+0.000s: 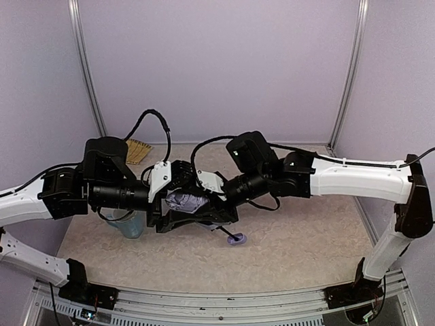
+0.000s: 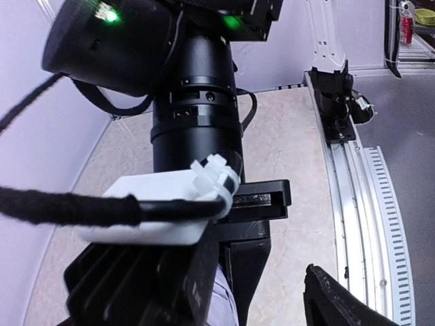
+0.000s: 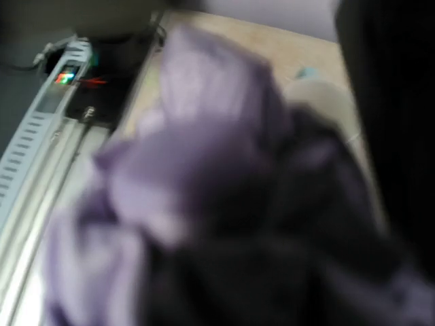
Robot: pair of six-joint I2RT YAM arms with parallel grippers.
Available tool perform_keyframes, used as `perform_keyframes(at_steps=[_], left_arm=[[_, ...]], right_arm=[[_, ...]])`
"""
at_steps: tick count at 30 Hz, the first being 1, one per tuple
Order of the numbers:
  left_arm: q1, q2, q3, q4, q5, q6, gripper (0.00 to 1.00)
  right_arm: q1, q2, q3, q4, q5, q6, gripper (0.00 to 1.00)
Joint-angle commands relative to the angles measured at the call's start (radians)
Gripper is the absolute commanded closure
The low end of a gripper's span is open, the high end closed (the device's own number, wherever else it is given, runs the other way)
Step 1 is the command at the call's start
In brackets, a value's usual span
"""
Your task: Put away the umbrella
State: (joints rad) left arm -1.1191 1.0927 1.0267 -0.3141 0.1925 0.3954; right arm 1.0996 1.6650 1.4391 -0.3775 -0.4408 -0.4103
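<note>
I should next move my right gripper clear of my left gripper and down to let go of the umbrella (image 1: 184, 201) on the tabletop, because that spot is bare.
The umbrella (image 1: 184, 201) is a bunch of pale lavender fabric with black lining, hanging between the two grippers at mid-table. Its thin black shaft (image 1: 223, 231) slants down to the small lavender handle (image 1: 236, 238) on the tabletop. My right gripper (image 1: 207, 204) comes in from the right and is shut on the fabric. In the left wrist view a strip of the umbrella's fabric (image 2: 228, 305) shows pinched beside one of its black fingers (image 2: 262, 261). My left gripper (image 1: 168, 204) faces it from the left, jaws wide apart around the bundle. The umbrella (image 3: 204, 136) fills the blurred right wrist view.
A pale blue cup (image 1: 129, 224) stands under my left forearm. A yellow striped item (image 1: 138, 151) lies at the back left by the wall. The metal rail (image 1: 224, 302) runs along the table's near edge. Walls close in the left, back and right sides.
</note>
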Motion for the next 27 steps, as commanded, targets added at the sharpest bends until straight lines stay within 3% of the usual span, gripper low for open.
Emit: perform_keyframes(at_steps=[1,6,13,18,23,27], left_arm=[[-0.014,-0.067,0.019,0.125,-0.113,0.012,0.16],[-0.005,-0.229,-0.085,0.294,-0.148,0.006,0.02],[0.13,-0.195,-0.064,0.282,-0.252,-0.132,0.01],[0.263,-0.192,-0.082,0.322,-0.124,-0.226,0.01],[0.298,-0.167,-0.091,0.34,-0.077,-0.234,0.01],[0.319,-0.129,-0.085,0.339,-0.04,-0.236,0.02]], right_arm=[[-0.064,-0.054,-0.163,0.291,0.063,0.118,1.0],[-0.129,-0.13,-0.328,0.647,0.232,0.204,1.0],[-0.155,-0.156,-0.208,0.947,0.414,0.175,1.0],[-0.156,-0.204,-0.226,1.122,0.455,0.17,1.0],[-0.156,-0.184,-0.551,1.391,0.531,0.238,1.0],[-0.155,0.052,-0.886,1.788,0.542,0.392,1.0]])
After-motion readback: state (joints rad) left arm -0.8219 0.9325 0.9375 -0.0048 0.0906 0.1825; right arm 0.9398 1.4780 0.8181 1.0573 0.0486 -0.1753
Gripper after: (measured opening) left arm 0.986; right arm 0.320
